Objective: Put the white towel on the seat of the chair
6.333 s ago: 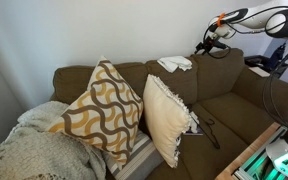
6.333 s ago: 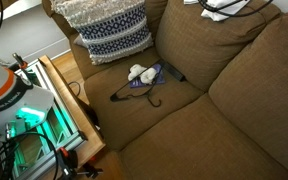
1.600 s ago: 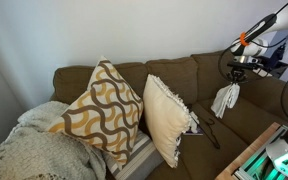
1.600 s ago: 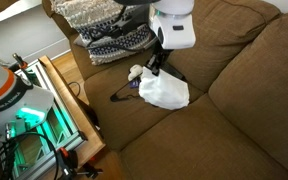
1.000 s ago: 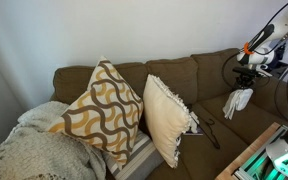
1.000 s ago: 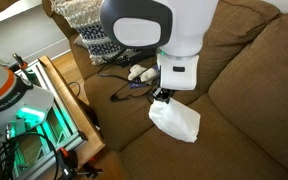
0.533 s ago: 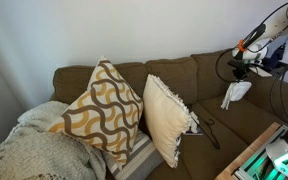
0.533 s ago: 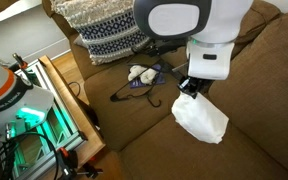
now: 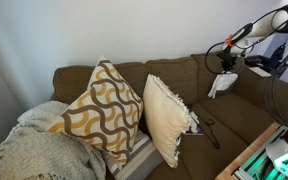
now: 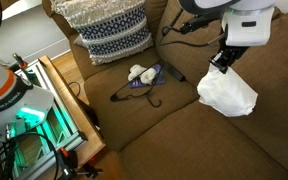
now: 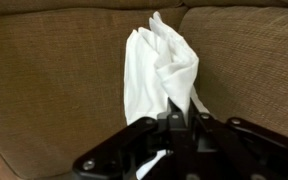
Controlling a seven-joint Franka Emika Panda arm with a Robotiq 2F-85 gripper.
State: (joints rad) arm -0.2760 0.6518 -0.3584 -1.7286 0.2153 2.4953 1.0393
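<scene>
My gripper draws the towel (image 10: 227,92) back over clear seat cushion (image 10: 147,114) beside the black hanger next, lowers it and releases, as that cushion lies below and back.
The white towel (image 10: 227,92) hangs bunched from my gripper (image 10: 222,60), which is shut on its top corner above the brown sofa seat (image 10: 174,125). In an exterior view the towel (image 9: 222,84) dangles in front of the sofa's backrest, under the gripper (image 9: 225,69). The wrist view shows the towel (image 11: 159,70) pinched between the shut fingers (image 11: 174,122), hanging over the gap between two brown cushions. No separate chair shows; the only seat in view is the brown sofa.
Two patterned pillows (image 9: 102,110) and a knit blanket (image 9: 29,150) lie at one end of the sofa. A small white thing with a dark hanger (image 10: 142,75) lies on the seat cushion. A wooden tray with lit equipment (image 10: 29,110) stands beside the sofa.
My gripper has carried the towel across the seat, away from the small white thing toward the sofa's backrest. The grip has closed.
</scene>
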